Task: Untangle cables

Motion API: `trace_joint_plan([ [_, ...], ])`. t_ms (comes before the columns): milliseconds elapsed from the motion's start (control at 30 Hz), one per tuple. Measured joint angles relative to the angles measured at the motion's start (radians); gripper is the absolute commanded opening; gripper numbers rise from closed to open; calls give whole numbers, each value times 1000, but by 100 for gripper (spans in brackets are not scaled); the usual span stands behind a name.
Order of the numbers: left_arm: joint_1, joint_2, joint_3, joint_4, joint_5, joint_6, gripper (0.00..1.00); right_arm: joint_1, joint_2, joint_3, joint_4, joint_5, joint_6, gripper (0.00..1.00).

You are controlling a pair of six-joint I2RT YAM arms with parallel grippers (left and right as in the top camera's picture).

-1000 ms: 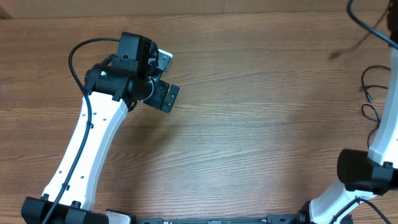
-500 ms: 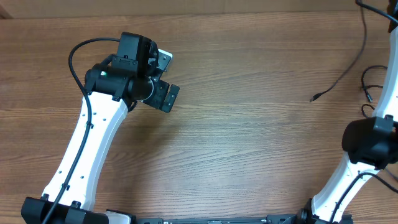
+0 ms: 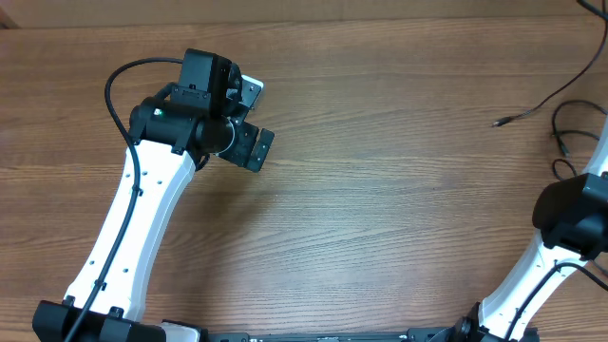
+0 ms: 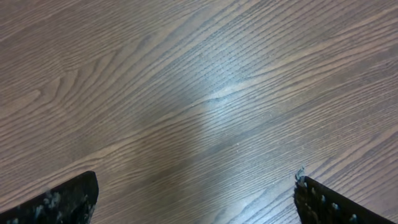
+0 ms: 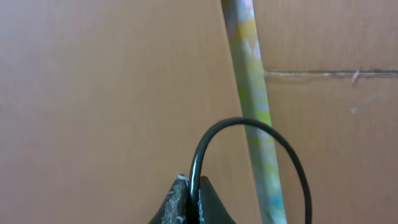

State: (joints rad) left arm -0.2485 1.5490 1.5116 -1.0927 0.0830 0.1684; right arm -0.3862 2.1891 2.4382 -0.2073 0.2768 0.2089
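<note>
My right gripper should next lower the cable onto the bare far tabletop below it and to its left in the overhead view, clear of the second cable, and let the cable go there.
One thin black cable (image 3: 551, 98) hangs in from the top right edge of the overhead view, its silvery plug end (image 3: 498, 122) over the table. In the right wrist view my right gripper (image 5: 194, 196) is shut on this cable (image 5: 205, 146), which loops up from between the fingers. A second thin black cable (image 3: 567, 133) lies coiled at the right edge. My left gripper (image 3: 252, 119) is open and empty over the upper left of the table; its fingers (image 4: 193, 202) stand wide apart over bare wood. The right gripper itself is outside the overhead view.
The wooden table (image 3: 380, 209) fills the overhead view. My right arm's black joint (image 3: 575, 214) stands at the right edge. A pale, multicoloured pole (image 5: 252, 93) crosses the brown wall behind the right gripper.
The held cable has been lowered and moved to the right; its plug end is now at mid-right, a little lower in the overhead view than at first. The right arm has shifted right. The left arm has not moved.
</note>
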Motion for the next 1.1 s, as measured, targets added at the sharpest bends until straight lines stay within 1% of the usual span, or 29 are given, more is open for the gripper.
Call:
trace_joint_plan([
  [100,0,0,0,0,0,0,99,0,-1,0,130,1,1,4],
  [200,0,0,0,0,0,0,100,0,0,0,131,-1,0,4],
  [300,0,0,0,0,0,0,100,0,-1,0,21,-14,1,4],
  [467,0,0,0,0,0,0,100,0,10,0,-99,-65,0,4],
  [567,0,0,0,0,0,0,99,0,59,1,-165,-98,0,4],
  [700,0,0,0,0,0,0,100,0,179,-2,-298,-137,0,4],
  [800,0,0,0,0,0,0,100,0,235,-10,-380,-172,0,4],
  [833,0,0,0,0,0,0,99,0,243,-12,-395,-183,0,8],
  [867,0,0,0,0,0,0,99,0,251,-13,-417,-195,0,14],
  [900,0,0,0,0,0,0,100,0,254,-13,-443,-201,1,38],
  [933,0,0,0,0,0,0,100,0,257,-13,-470,-212,-1,46],
  [967,0,0,0,0,0,0,100,1,260,-13,-492,-219,1,96],
  [1000,0,0,0,0,0,0,100,1,263,-13,-514,-225,-1,100],
  [1100,0,0,0,0,0,0,100,1,272,-13,-552,-229,0,100],
])
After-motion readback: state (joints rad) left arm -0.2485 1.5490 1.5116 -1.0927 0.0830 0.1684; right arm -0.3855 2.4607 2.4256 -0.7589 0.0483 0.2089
